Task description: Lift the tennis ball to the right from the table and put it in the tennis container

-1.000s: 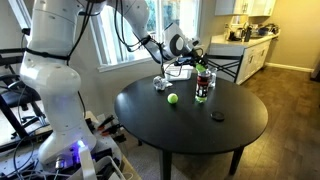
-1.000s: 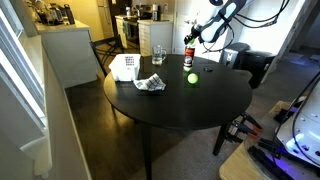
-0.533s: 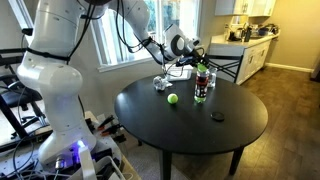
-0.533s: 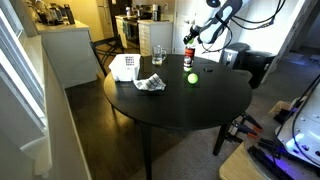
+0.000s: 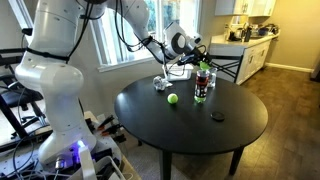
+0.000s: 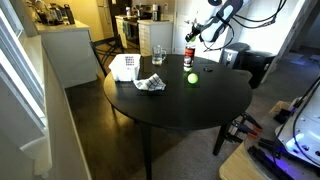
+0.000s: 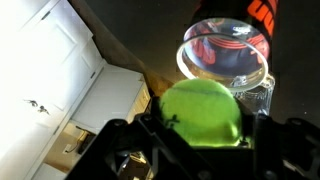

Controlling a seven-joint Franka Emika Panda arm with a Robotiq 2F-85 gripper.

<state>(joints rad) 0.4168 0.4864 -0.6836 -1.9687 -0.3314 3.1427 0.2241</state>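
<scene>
The gripper shifts over the container's opening (image 7: 226,52) and releases the ball next, since the opening lies just past the gripper and to its right in the wrist view.
In the wrist view my gripper (image 7: 200,128) is shut on a yellow-green tennis ball (image 7: 200,112). Just beyond it is the open mouth of the clear tennis container (image 7: 226,50) with its red band. In both exterior views the gripper (image 5: 198,55) (image 6: 191,38) hovers just above the upright container (image 5: 202,86) (image 6: 189,55) at the far part of the round black table (image 5: 220,135) (image 6: 190,105). A second tennis ball (image 5: 172,98) (image 6: 192,77) lies on the table beside the container.
A crumpled cloth (image 5: 160,83) (image 6: 150,84), a whitish tub (image 6: 124,67) and a clear glass (image 6: 157,55) stand on the table near the container. A small black object (image 5: 217,117) lies toward the table's edge. Chairs and kitchen counters stand behind.
Almost nothing differs. The gripper stays above the container with the ball held in it.
</scene>
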